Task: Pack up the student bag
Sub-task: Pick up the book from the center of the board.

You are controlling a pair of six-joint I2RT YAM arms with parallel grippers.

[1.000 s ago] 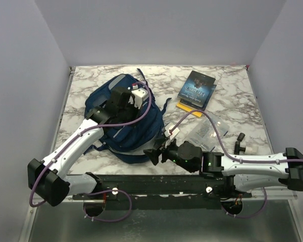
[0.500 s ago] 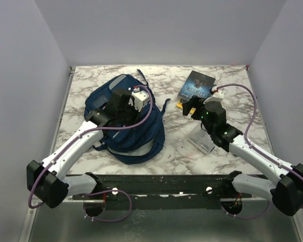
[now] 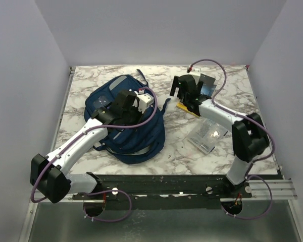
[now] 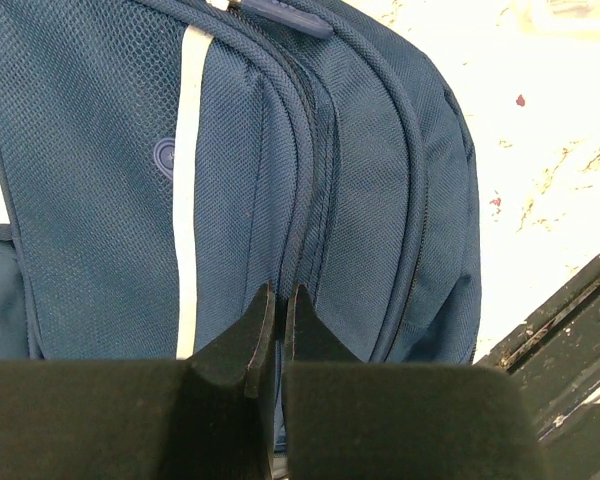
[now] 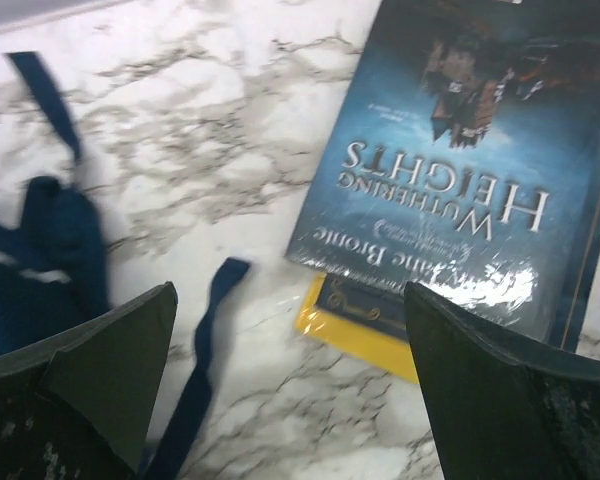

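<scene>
The Wuthering Heights book's bag-side edge [image 5: 338, 130] lies below, so the robot's right gripper should next lower and tilt the fingers onto it from the bare marble, which leaves them room.
The student bag [image 3: 141, 136], navy with a pale grey stripe, lies on the left half of the marble table. My left gripper [image 3: 120, 107] rests on top of it. In the left wrist view its fingers [image 4: 278, 295] are shut on a fold of the bag's fabric [image 4: 100, 180] along the zip seam. My right gripper [image 3: 179, 91] hovers open at the back right with nothing between its fingers [image 5: 288, 300]. Just beyond it lie a blue "Wuthering Heights" book [image 5: 450, 180] and a yellow-edged book [image 5: 360, 320] partly under it.
A clear plastic pouch [image 3: 207, 133] lies on the table right of the bag, under the right forearm. A loose blue bag strap [image 5: 195, 380] trails across the marble toward the books. The table's dark front rail [image 4: 570, 330] runs close in front of the bag.
The right arm swung from the front edge beside the bag up to the books at the back right, and its jaws spread wider. The left gripper stayed shut on the bag.
</scene>
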